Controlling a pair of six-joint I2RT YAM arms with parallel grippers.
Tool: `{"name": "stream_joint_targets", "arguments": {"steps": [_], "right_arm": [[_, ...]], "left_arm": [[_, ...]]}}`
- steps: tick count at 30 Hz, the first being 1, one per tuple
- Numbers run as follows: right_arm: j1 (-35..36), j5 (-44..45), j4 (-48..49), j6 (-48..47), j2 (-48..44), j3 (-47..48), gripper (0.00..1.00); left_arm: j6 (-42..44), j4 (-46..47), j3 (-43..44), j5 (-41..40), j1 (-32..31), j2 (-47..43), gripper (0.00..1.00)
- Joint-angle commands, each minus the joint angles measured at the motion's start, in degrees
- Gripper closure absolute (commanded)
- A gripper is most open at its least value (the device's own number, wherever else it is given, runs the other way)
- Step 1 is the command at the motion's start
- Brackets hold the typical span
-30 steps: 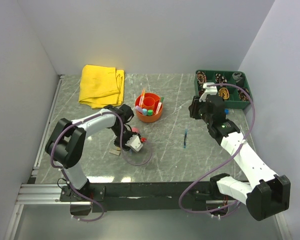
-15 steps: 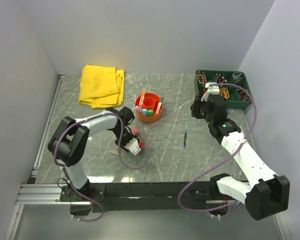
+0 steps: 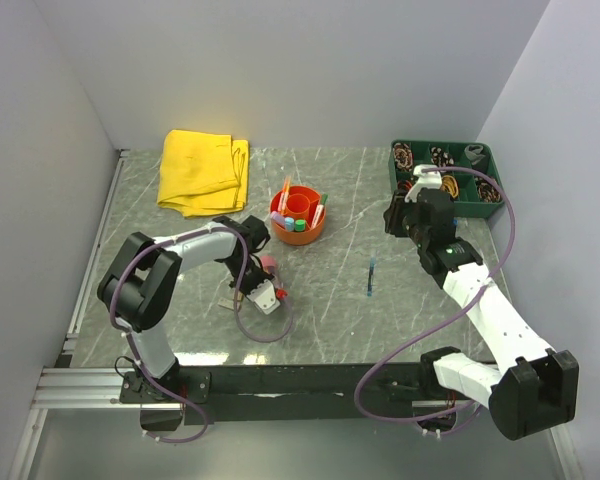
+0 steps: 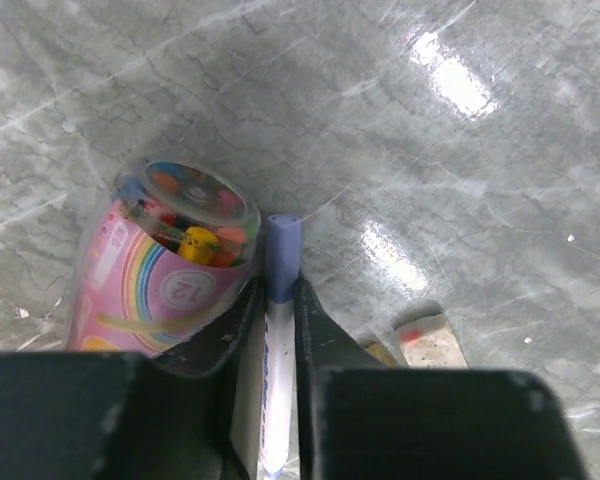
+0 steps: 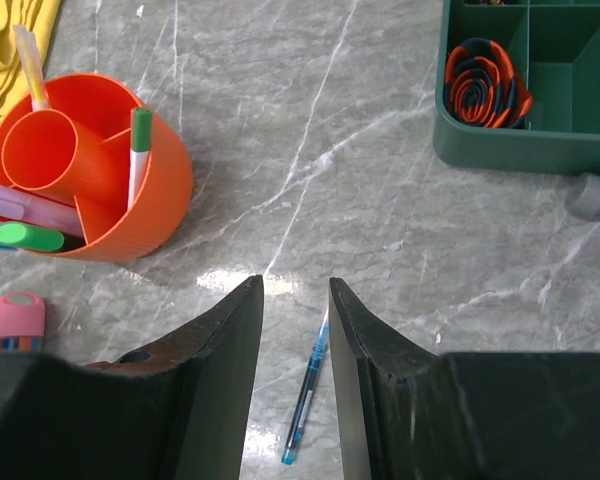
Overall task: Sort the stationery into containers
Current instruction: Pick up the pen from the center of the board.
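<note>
Next, my left gripper lifts the marker outward, tilts it and releases it in the green-ended pen's compartment (image 3: pixel 315 210), since the orange organiser outward already holds pens.
My left gripper (image 4: pixel 280 292) is shut on a white marker with a lilac cap (image 4: pixel 282 238) that lies on the table. A clear pink tube with a rainbow label (image 4: pixel 165 262) lies against its left finger. A tan eraser block (image 4: pixel 432 340) sits just to the right. In the top view the left gripper (image 3: pixel 263 291) is low, in front of the orange organiser (image 3: pixel 298 214), which holds several pens. My right gripper (image 5: pixel 296 290) hangs open and empty above a blue pen (image 5: pixel 307 395) lying on the table. The organiser (image 5: pixel 85 170) is to its upper left.
A folded yellow cloth (image 3: pixel 204 170) lies at the back left. A green divided tray (image 3: pixel 450 178) with coiled items stands at the back right, a grey object (image 5: pixel 595 197) beside it. A small pink item (image 5: pixel 15 320) lies near the organiser.
The left gripper's jaws have closed onto the lilac-capped marker, and that gripper moved slightly down. The right arm has barely moved.
</note>
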Motion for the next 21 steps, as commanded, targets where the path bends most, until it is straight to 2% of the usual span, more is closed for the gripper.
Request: {"name": "stream_joint_targets", "arguments": {"steps": [1, 6, 10, 13, 14, 16, 19, 20, 21], "right_arm": [[-0.57, 0.57, 1.1, 0.7, -1.24, -1.0, 0.6], [-0.49, 0.13, 1.27, 1.14, -0.89, -0.48, 0.6], [-0.49, -0.04, 1.19, 0.7, -0.19, 0.83, 0.6], [-0.57, -0.13, 1.36, 0.44, 0.16, 1.36, 0.6], [-0.66, -0.13, 1.54, 0.53, 0.16, 1.45, 0.6], [-0.57, 0.13, 1.71, 0.53, 0.07, 1.54, 0.6], [-0.75, 1.01, 1.71, 0.88, -0.71, 1.19, 0.6], [-1.18, 1.1, 1.45, 1.14, -0.8, 1.1, 0.6], [-1.54, 1.19, 1.28, 1.84, -0.98, 0.93, 0.6]], "left_arm": [[2.1, 2.21, 0.31, -1.84, -0.78, 3.12, 0.89], [-1.06, -1.56, 6.27, 0.53, -0.08, 1.46, 0.94], [0.25, -14.7, 12.26, 1.07, 0.54, -1.71, 0.99], [2.01, -24.99, 17.71, 1.06, 0.71, -3.99, 0.99], [-1.47, -25.04, 19.55, 1.76, 0.71, -5.56, 0.99], [-1.42, -25.04, 20.09, 2.82, 0.63, -9.77, 0.99], [-0.27, -24.69, 22.55, 7.72, 0.63, -11.21, 0.99], [-4.62, -22.16, 25.34, 9.92, 0.63, -10.6, 0.99], [-8.67, -19.79, 27.2, 15.77, 0.71, -9.89, 0.99]]}}
